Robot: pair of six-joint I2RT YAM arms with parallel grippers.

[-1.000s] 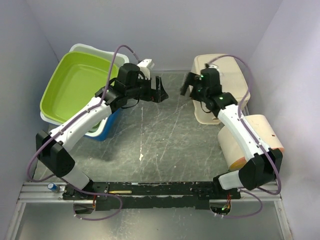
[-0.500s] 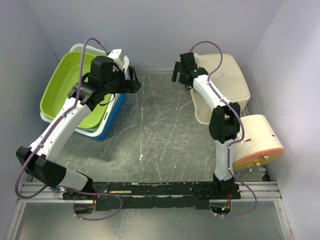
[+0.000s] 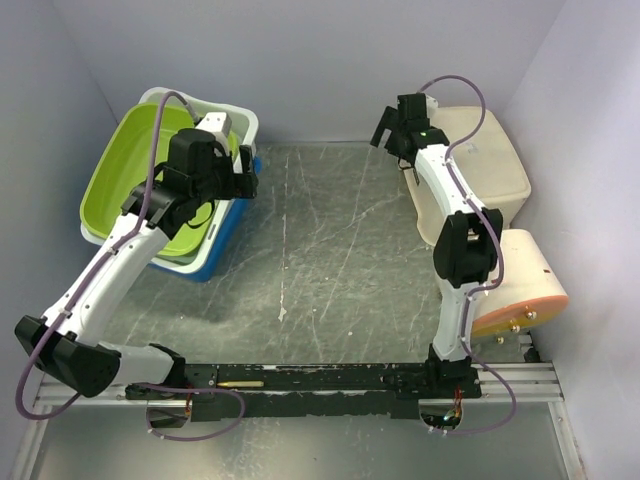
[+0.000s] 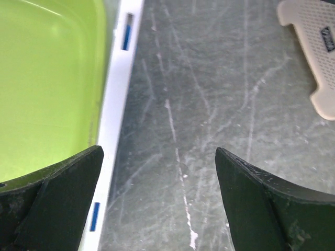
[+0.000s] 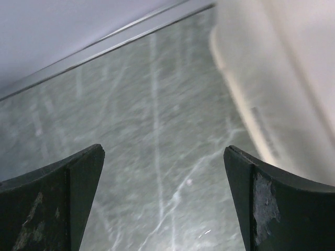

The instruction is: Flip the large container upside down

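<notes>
I need to move my left gripper back and down and turn it onto the green tub's near corner (image 3: 186, 250) to close on the tub's rim. Its fingers have only the white tub's edge and bare table between them.
A large lime green tub (image 3: 140, 175) sits open side up, tilted, nested in a white tub (image 3: 240, 125) and a blue one (image 3: 215, 255) at the back left. My left gripper (image 3: 246, 180) is open and empty, hovering over the stack's right rim. In the left wrist view the green inside (image 4: 47, 78) and the white rim (image 4: 118, 104) lie under the left finger, with the gripper (image 4: 159, 157) over bare table. My right gripper (image 3: 383, 130) is open and empty beside a beige tub (image 3: 480, 165) that lies bottom up at the back right.
A round beige container (image 3: 520, 285) lies on its side at the right, against the right arm. The beige tub's edge shows in the right wrist view (image 5: 277, 78) and in the left wrist view (image 4: 314, 57). Walls close the back and both sides.
My left gripper has drawn back left from the table's middle to the tub stack's rim. My right gripper has swung back and right to the beige tub's corner. Both stay open.
</notes>
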